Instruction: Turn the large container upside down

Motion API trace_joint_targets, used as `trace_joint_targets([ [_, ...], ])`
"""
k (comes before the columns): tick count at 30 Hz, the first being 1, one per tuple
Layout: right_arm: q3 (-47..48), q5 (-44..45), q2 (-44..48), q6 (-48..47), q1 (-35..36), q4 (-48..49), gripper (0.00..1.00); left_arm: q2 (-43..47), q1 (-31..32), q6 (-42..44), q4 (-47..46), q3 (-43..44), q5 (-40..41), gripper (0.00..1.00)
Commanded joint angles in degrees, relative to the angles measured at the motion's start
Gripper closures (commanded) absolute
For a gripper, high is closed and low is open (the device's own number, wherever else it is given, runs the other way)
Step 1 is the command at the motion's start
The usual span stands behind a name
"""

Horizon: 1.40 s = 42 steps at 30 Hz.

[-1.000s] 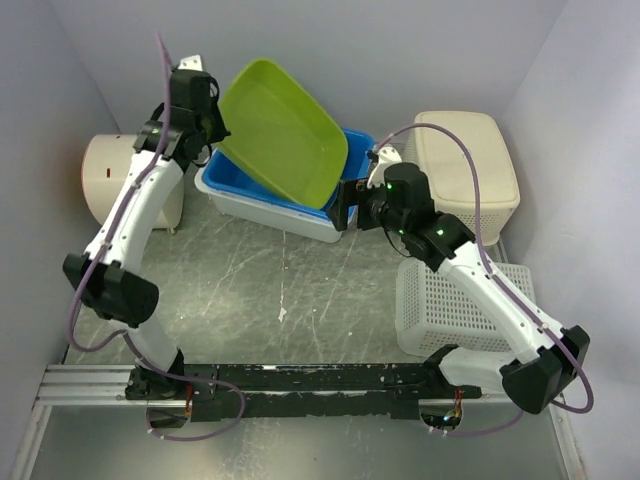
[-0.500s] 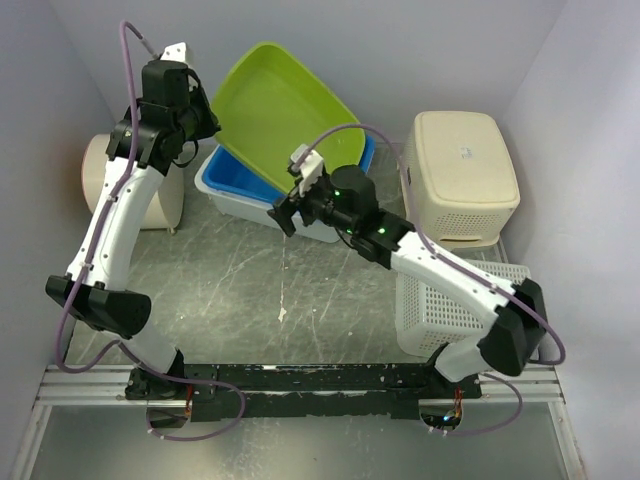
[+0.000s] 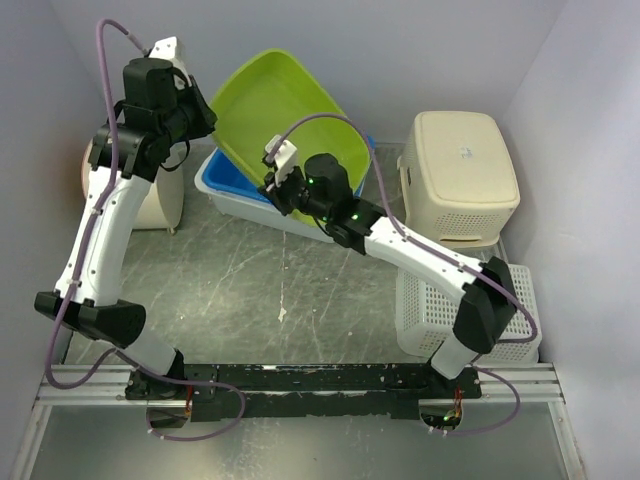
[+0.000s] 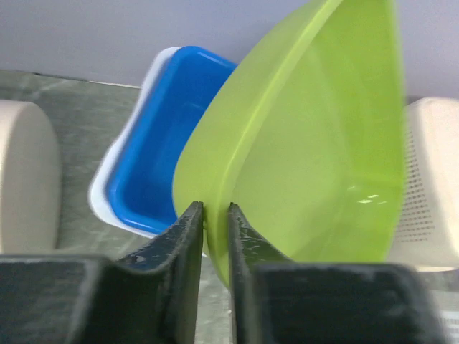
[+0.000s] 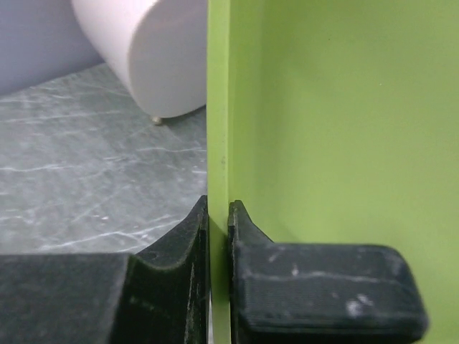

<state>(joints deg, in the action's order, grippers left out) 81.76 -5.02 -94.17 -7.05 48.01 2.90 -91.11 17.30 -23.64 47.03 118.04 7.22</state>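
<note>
My right gripper will move back and down with a turn and bring the large container's green rim over the bare gray floor to release it. The blue tub lies underneath it now.
The large container is a lime-green tub, tilted steeply on edge with its open side facing the camera, leaning over a blue tub. My left gripper is at its upper left rim. In the left wrist view the fingers straddle the green rim with a narrow gap, slightly open. My right gripper is at the tub's lower left edge. In the right wrist view its jaws are shut tight on the thin green rim.
The blue tub has a white rim and lies under the green one. A white round bin stands at the left wall. A cream lidded box and a white lattice basket stand at the right.
My right arm has swung from the tub's right end across to its lower left edge and shut on the rim. The left gripper has risen a little and loosened on the rim.
</note>
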Motion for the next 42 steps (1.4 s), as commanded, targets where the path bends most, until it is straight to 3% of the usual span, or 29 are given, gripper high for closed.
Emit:
trace_joint_targets([
  [1,2.77,0.40,7.65,7.66,-0.27,-2.56,1.00,4.19,0.37,0.12,0.11,2.56,-4.61,0.60],
  [3,3.49,0.12,10.48,10.59,-0.24,-6.09,1.00,5.73,0.34,0.24,-1.35,2.19,-6.43,0.46],
  [8,6.28,-1.47,16.07,18.18,-0.26,-15.96,1.00,10.40,0.37,0.52,-5.36,1.34,-10.28,0.02],
  [9,6.49,-2.31,17.06,19.49,-0.23,-17.18,1.00,11.07,0.37,0.73,-5.73,1.65,-10.88,0.00],
  [17,8.09,-17.65,21.35,29.54,-0.35,-29.31,1.00,13.87,0.37,0.95,-2.25,6.65,-8.56,0.00],
  [23,-2.26,-34.53,25.01,37.78,-0.35,-28.51,1.00,21.69,0.38,-1.18,-9.16,1.51,-7.40,0.00],
  [30,-17.02,-55.55,29.79,53.46,0.03,-8.86,1.00,24.04,0.37,-2.29,-9.32,-0.30,-5.78,0.00],
  [36,-20.58,-60.61,25.36,62.17,-0.10,-1.46,1.00,22.89,0.34,-3.63,-8.60,-2.18,-7.03,0.00],
  [40,-27.25,-64.22,20.55,74.60,-0.61,14.90,1.00,21.61,0.37,-3.86,-7.56,-3.31,-7.22,0.00],
  [42,-29.00,-65.62,17.96,76.22,-2.30,16.78,1.00,21.05,0.37,-3.75,-7.24,-3.89,-7.19,0.00],
])
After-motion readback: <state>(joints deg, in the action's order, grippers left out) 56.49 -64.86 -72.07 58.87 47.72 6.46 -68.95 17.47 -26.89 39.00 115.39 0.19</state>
